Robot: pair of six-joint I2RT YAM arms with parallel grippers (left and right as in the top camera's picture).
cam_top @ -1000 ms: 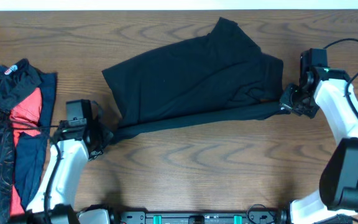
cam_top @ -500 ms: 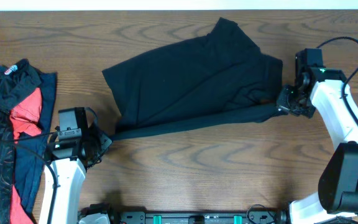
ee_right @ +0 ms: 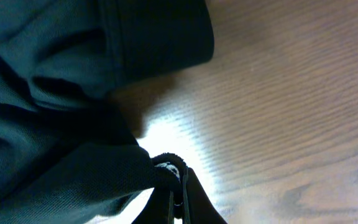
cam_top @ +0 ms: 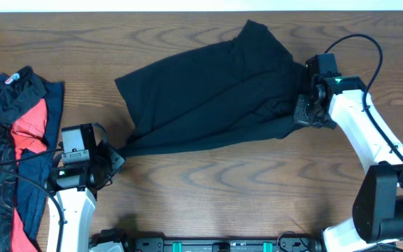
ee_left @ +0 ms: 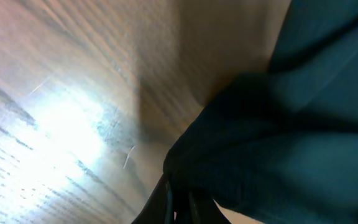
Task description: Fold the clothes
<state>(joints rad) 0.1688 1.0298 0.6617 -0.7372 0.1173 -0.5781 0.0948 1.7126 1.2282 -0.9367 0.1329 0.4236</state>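
Note:
The shirt (cam_top: 215, 91) is bunched, so I need to pull my right gripper back toward my base and down to the bare tabletop below it next, and let go of the shirt's edge.
A plain black shirt (cam_top: 215, 91) lies spread across the middle of the wooden table. My left gripper (cam_top: 112, 159) is shut on the shirt's lower left corner, seen close up in the left wrist view (ee_left: 182, 200). My right gripper (cam_top: 301, 115) is shut on the shirt's lower right edge; the right wrist view (ee_right: 180, 186) shows black fabric (ee_right: 55, 124) pinched between the fingers. The front hem runs between the two grippers, just above the table. A pile of other clothes (cam_top: 12, 140), black-patterned, red and navy, lies at the left edge.
Bare wooden table (cam_top: 243, 189) lies in front of the shirt. The table's far edge (cam_top: 187, 10) runs along the top. The right arm's cable (cam_top: 359, 42) loops above the table at the right.
My right gripper has moved left and inward with the shirt's edge, onto the shirt's right side. My left arm has drawn back toward the front, still holding its corner. The hem between them has slackened.

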